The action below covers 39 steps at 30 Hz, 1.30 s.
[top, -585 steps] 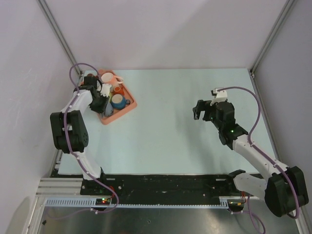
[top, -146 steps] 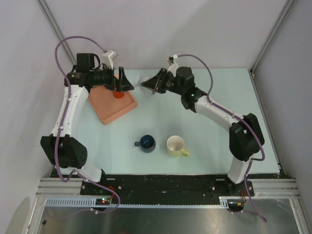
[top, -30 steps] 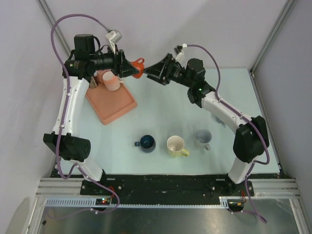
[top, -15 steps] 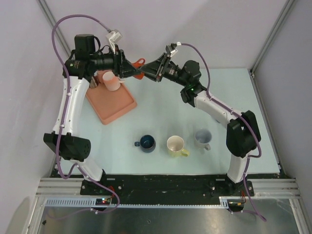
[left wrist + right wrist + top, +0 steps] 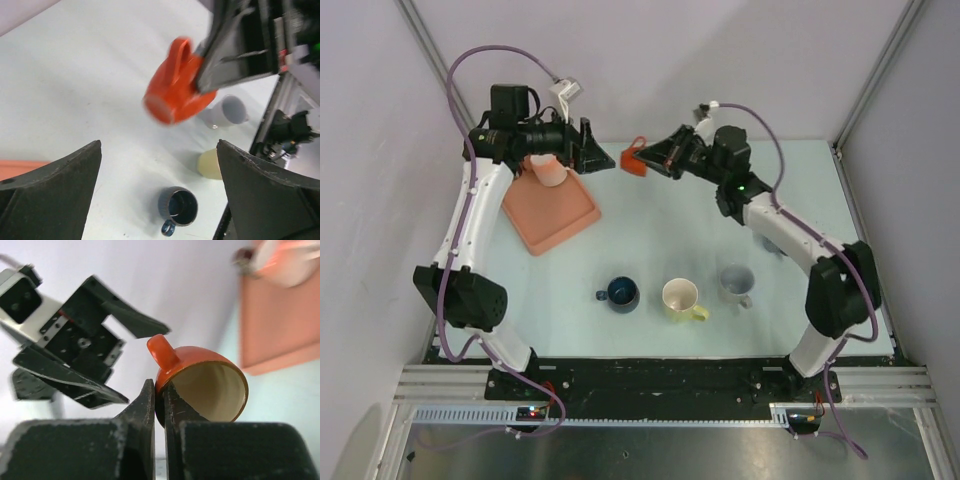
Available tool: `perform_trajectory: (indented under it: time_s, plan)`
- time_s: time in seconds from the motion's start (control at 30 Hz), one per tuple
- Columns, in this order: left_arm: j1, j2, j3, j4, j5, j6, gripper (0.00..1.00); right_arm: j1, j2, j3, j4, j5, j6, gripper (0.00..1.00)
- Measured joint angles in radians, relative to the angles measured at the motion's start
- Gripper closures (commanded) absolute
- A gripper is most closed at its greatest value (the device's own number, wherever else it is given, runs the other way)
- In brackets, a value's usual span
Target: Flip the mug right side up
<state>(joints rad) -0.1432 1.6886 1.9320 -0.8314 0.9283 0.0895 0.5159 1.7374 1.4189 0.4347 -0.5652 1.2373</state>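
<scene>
The tabletop past the grey mug is below and to the right in the top view. I will swing the sideways orange mug down there with my right gripper next and release it upright.
An orange mug (image 5: pixel 633 160) hangs in mid-air over the far side of the table, tilted on its side, handle up. My right gripper (image 5: pixel 652 162) is shut on its rim: in the right wrist view one finger sits inside the cream interior and one outside, with the gripper (image 5: pixel 159 390) clamped on the mug (image 5: pixel 200 385) wall. My left gripper (image 5: pixel 597 150) stands wide open a short way left of the mug, touching nothing. In the left wrist view the mug (image 5: pixel 177 87) floats beyond my open left gripper (image 5: pixel 159 145).
A pink mug (image 5: pixel 548 168) stands upside down on the salmon tray (image 5: pixel 560 218) at the far left. A dark blue mug (image 5: pixel 622 293), a pale yellow mug (image 5: pixel 680 298) and a grey mug (image 5: pixel 736 282) stand upright in a row near the front.
The right gripper has shut on the orange mug's rim. The left gripper has opened and let go of the mug. The mug has moved slightly right with the right arm.
</scene>
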Motion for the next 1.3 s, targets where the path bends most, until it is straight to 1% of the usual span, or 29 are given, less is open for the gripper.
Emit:
perform_trajectory:
  time_s: [0.1, 0.2, 0.3, 0.4, 0.5, 0.6, 0.73, 0.83, 0.9, 1.0, 1.1, 1.23, 1.3]
  plan:
    - [0.010, 0.000, -0.016, 0.000, -0.094, 0.021, 0.00, -0.030, -0.081, 0.002, -0.242, 0.095, -0.193, 1.00]
    - [0.029, 0.000, -0.042, -0.001, -0.196, 0.044, 0.00, -0.043, -0.152, 0.048, -0.549, 0.238, -0.430, 1.00]
    - [0.054, 0.000, -0.072, -0.002, -0.294, 0.070, 0.00, -0.050, -0.168, 0.104, -0.782, 0.356, -0.595, 1.00]
    - [0.076, -0.002, -0.109, -0.002, -0.383, 0.101, 0.00, -0.081, -0.169, 0.130, -1.016, 0.510, -0.749, 1.00]
    - [0.086, -0.005, -0.145, -0.003, -0.447, 0.132, 0.00, -0.162, -0.169, 0.130, -1.210, 0.654, -0.847, 1.00]
    - [0.086, -0.006, -0.165, -0.004, -0.491, 0.156, 0.00, -0.297, -0.189, 0.126, -1.353, 0.789, -0.904, 1.00]
    - [0.086, -0.009, -0.177, -0.005, -0.535, 0.181, 0.00, -0.534, -0.283, 0.032, -1.407, 0.853, -0.928, 1.00]
    - [0.086, -0.010, -0.178, -0.006, -0.561, 0.192, 0.00, -0.716, -0.369, -0.116, -1.386, 0.867, -0.920, 1.00]
    - [0.086, -0.010, -0.178, -0.006, -0.576, 0.200, 0.00, -0.784, -0.396, -0.211, -1.372, 0.865, -0.909, 1.00]
    - [0.086, -0.010, -0.179, -0.005, -0.591, 0.208, 0.00, -0.840, -0.387, -0.335, -1.323, 0.845, -0.889, 1.00]
    - [0.086, -0.010, -0.186, -0.006, -0.608, 0.216, 0.00, -0.872, -0.351, -0.424, -1.261, 0.813, -0.870, 1.00]
    - [0.086, -0.011, -0.198, -0.005, -0.626, 0.234, 0.00, -0.897, -0.286, -0.506, -1.173, 0.761, -0.851, 1.00]
    - [0.086, -0.012, -0.203, -0.006, -0.637, 0.238, 0.00, -0.898, -0.269, -0.521, -1.150, 0.752, -0.848, 1.00]
